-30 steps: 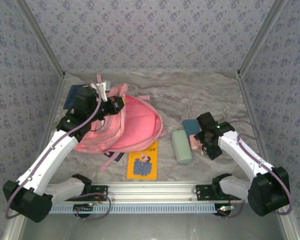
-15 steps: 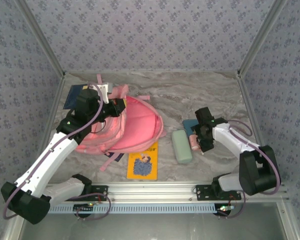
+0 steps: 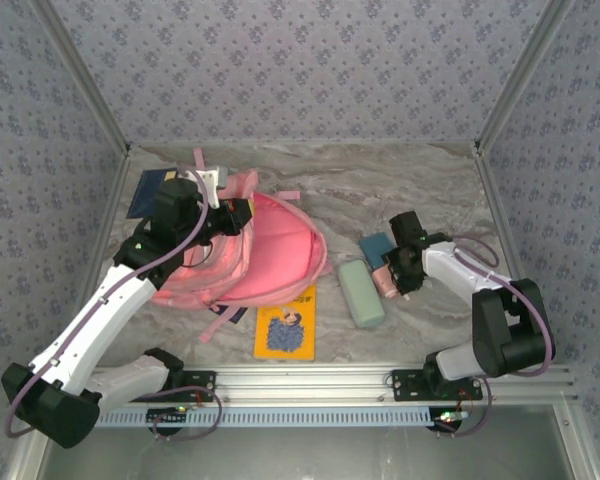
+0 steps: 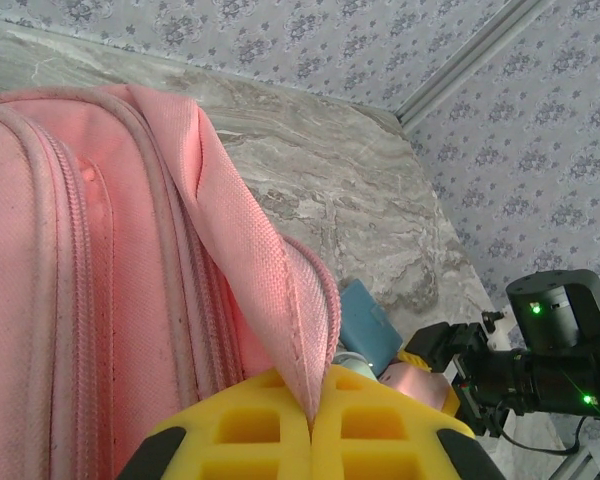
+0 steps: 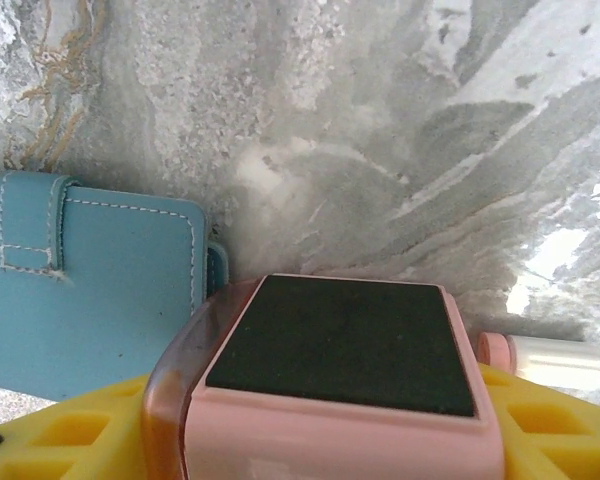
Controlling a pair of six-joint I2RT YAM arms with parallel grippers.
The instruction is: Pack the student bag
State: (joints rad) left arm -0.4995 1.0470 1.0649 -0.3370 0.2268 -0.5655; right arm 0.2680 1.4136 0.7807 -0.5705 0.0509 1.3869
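Note:
The bag's opening (image 3: 271,250) is wide open by its held flap, beyond the pencil case, so my right gripper needs to lift the pencil sharpener across next, lower it into the bag and let it go.
The student bag (image 3: 270,250) lies open on the left of the table, pink, its opening turned toward the middle. My left gripper (image 3: 242,212) is shut on the bag's upper flap; in the left wrist view the pink fabric edge (image 4: 280,290) runs down into the closed yellow jaws (image 4: 312,420). On the right, my right gripper (image 3: 388,275) is shut on a pink pencil sharpener with a black face (image 5: 340,345), which sits on the table between the yellow fingers (image 5: 70,435). The pencil sharpener lies just beside a blue wallet (image 5: 90,280).
A pale green pencil case (image 3: 362,292) lies left of the pencil sharpener, with the blue wallet (image 3: 378,248) behind it. A yellow booklet (image 3: 287,322) rests in front of the bag. A dark blue notebook (image 3: 148,190) is at the back left. A small white tube (image 5: 545,360) lies right of the pencil sharpener.
My right gripper has moved left and back over the pink pencil sharpener and its jaws have closed in on it. The left gripper still holds the bag's flap, barely moved.

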